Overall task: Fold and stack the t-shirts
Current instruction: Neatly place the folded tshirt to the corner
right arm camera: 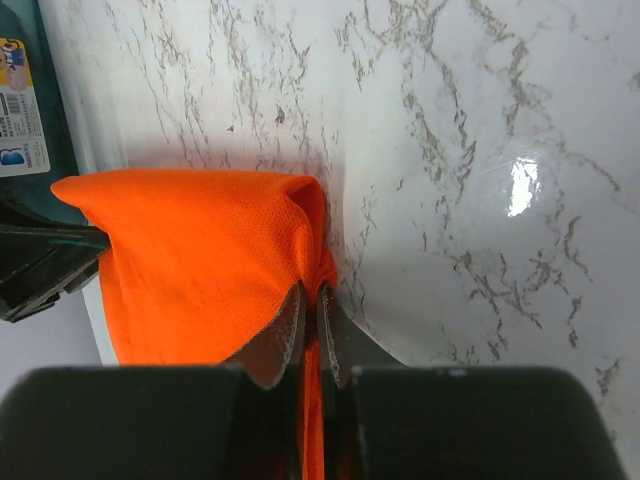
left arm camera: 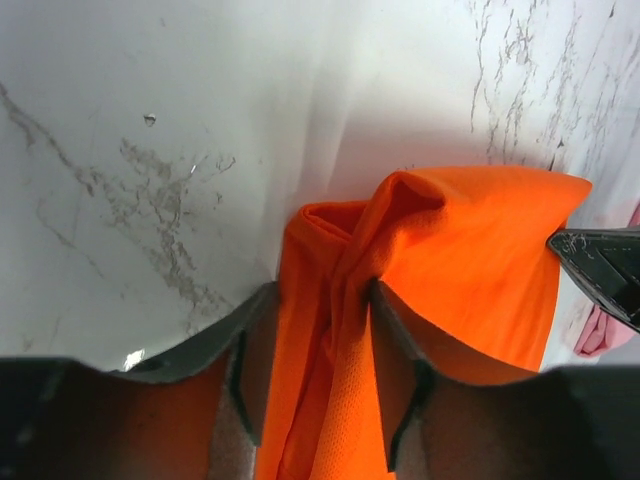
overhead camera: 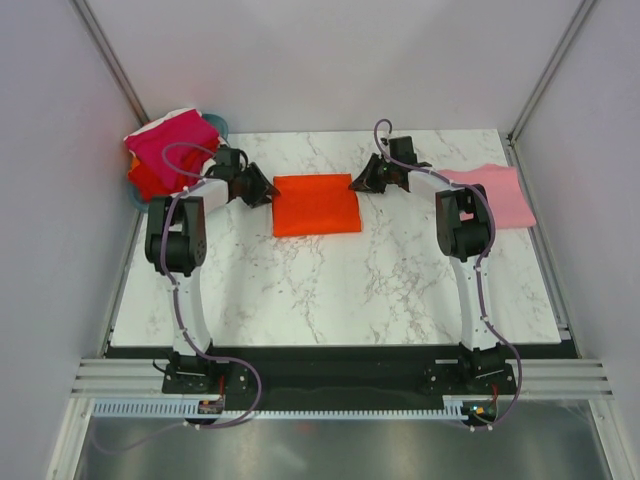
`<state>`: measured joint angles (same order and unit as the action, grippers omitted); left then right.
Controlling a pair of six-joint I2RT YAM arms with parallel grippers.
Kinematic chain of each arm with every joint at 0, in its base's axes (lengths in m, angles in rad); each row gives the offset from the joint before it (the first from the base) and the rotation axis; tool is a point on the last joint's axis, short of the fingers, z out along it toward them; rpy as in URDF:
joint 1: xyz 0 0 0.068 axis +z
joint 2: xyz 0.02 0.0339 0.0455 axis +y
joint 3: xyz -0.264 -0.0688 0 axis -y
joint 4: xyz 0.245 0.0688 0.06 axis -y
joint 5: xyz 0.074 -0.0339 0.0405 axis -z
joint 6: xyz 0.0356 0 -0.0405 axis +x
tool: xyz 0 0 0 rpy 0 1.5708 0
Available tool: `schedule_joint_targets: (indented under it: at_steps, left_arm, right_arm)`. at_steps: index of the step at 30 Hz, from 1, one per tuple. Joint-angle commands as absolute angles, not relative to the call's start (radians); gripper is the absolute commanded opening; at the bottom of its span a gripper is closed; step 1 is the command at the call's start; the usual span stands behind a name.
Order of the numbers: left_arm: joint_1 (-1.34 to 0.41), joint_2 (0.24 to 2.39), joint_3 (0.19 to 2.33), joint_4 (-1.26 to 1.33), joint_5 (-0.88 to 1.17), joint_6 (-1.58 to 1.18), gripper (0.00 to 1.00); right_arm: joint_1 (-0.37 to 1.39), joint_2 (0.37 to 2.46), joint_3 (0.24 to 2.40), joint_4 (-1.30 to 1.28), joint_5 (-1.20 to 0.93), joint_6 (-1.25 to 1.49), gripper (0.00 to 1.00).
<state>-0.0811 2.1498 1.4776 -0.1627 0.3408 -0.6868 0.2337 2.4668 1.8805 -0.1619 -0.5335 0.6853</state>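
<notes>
Next, my right gripper lifts over the pink t-shirt [overhead camera: 500,192], then returns and releases the orange corner onto the bare marble between the shirts, since that spot is clear.
The bright orange-red t-shirt [overhead camera: 315,203] lies folded into a rectangle at the back middle of the marble table [overhead camera: 330,290]. My left gripper [overhead camera: 262,190] is at its left edge. In the left wrist view a thick bunch of the orange cloth [left arm camera: 470,250] fills the gap between that gripper's [left arm camera: 322,290] jaws and touches both. My right gripper [overhead camera: 362,182] is at the shirt's far right corner. Its [right arm camera: 311,290] jaws are pinched nearly together on a thin fold of the orange cloth [right arm camera: 200,250]. A light pink t-shirt [overhead camera: 500,192] lies flat at the right.
A teal basket [overhead camera: 138,195] at the back left corner holds a heap of magenta and red shirts [overhead camera: 170,150]. Grey walls close in the table on the left, right and back. The pink shirt reaches the table's right edge.
</notes>
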Motion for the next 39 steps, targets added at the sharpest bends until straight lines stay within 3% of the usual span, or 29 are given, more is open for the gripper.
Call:
schedule_joint_targets:
  at_steps: [1, 5, 9, 12, 25, 39]
  left_arm:
    - [-0.083, 2.189, 1.473, -0.121, 0.373, -0.680, 0.47]
    - [-0.086, 2.207, 1.474, -0.117, 0.367, -0.692, 0.36]
    - [-0.090, 2.221, 1.471, -0.097, 0.361, -0.703, 0.13]
    - [-0.103, 2.215, 1.468, -0.086, 0.347, -0.696, 0.02]
    - [-0.284, 2.019, 1.397, -0.041, 0.209, -0.640, 0.02]
    - [-0.501, 1.956, 1.476, -0.006, 0.149, -0.673, 0.02]
  right_arm:
    - [0.241, 2.484, 1.908, -0.161, -0.551, 0.686, 0.06]
    - [0.241, 2.477, 1.908, -0.163, -0.554, 0.689, 0.05]
    - [0.241, 2.477, 1.910, -0.161, -0.564, 0.693, 0.03]
    - [0.239, 2.467, 1.913, -0.161, -0.566, 0.692, 0.00]
    - [0.180, 2.159, 1.727, -0.169, -0.496, 0.649, 0.00]
    - [0.025, 1.816, 1.480, -0.245, -0.408, 0.585, 0.00]
